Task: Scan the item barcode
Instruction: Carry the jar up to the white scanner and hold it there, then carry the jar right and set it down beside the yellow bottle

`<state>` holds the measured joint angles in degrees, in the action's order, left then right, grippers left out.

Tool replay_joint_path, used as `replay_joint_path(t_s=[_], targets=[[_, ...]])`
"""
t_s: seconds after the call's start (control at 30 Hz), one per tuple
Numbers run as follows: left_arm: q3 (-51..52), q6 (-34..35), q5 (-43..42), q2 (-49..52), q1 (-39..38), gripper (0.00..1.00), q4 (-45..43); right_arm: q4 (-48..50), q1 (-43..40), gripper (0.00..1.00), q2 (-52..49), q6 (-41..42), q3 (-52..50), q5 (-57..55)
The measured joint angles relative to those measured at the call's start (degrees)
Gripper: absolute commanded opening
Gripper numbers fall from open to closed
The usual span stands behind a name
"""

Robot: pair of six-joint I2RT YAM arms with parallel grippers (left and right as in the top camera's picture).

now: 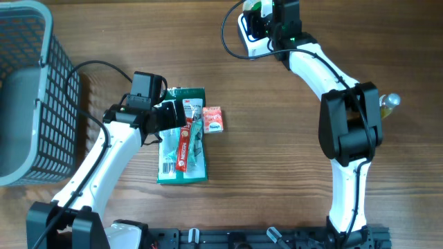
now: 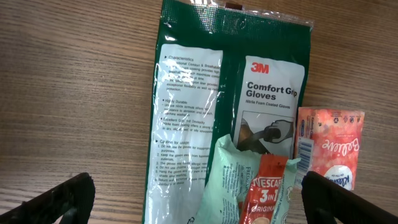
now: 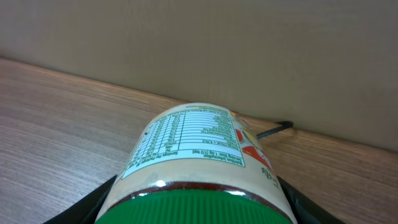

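Observation:
My right gripper lifts back from the scanner (image 1: 249, 43) next, tilts down and lowers the jar (image 1: 258, 8) near the small bottle.
My right gripper (image 1: 266, 21) at the table's far edge is shut on a jar (image 3: 193, 149) with a green lid and a nutrition label facing up. Black fingers (image 3: 93, 205) press on both sides just behind the lid. In the overhead view the jar (image 1: 258, 8) is held near a white scanner (image 1: 249, 43). No barcode shows on the jar. My left gripper (image 2: 199, 202) hangs open over a green 3M gloves pack (image 2: 205, 93), with a mint packet (image 2: 227, 180) and a red Nescafe sachet (image 2: 264, 193) between its wide-apart fingers (image 2: 59, 202).
A pink tissue pack (image 1: 213, 119) lies just right of the gloves pack (image 1: 181, 142). A grey mesh basket (image 1: 31, 90) fills the left edge. A small bottle (image 1: 390, 101) lies behind the right arm's elbow. A black cable loops near the scanner.

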<state>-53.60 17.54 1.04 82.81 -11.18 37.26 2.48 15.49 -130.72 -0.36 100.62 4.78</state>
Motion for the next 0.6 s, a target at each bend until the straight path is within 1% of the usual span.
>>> replay_joint_path(t_s=[0.2, 0.33, 0.4, 0.47, 0.53, 0.57, 0.6], targets=[[0.0, 0.0, 0.0, 0.0, 0.0, 1.00, 0.0, 0.5, 0.0, 0.31, 0.3, 0.0, 0.0, -0.3], [0.0, 0.0, 0.0, 0.0, 0.0, 1.00, 0.0, -7.1, 0.0, 0.32, 8.0, 0.5, -0.5, -1.7], [0.0, 0.0, 0.0, 0.0, 0.0, 1.00, 0.0, -13.2, -0.1, 0.32, 14.7, 1.7, -0.5, -3.0], [0.0, 0.0, 0.0, 0.0, 0.0, 1.00, 0.1, -23.7, -0.1, 0.30, 23.0, 2.8, -0.3, -5.1], [0.0, 0.0, 0.0, 0.0, 0.0, 1.00, 0.1, -32.2, -0.1, 0.28, 28.3, 3.4, 0.4, -7.6], [0.0, 0.0, 0.0, 0.0, 0.0, 1.00, 0.0, -37.9, -0.1, 0.29, 30.4, 3.6, 0.8, -9.0], [0.0, 0.0, 0.0, 0.0, 0.0, 1.00, 0.0, -44.1, -0.3, 0.34, 31.8, 3.8, 1.0, -10.4]])
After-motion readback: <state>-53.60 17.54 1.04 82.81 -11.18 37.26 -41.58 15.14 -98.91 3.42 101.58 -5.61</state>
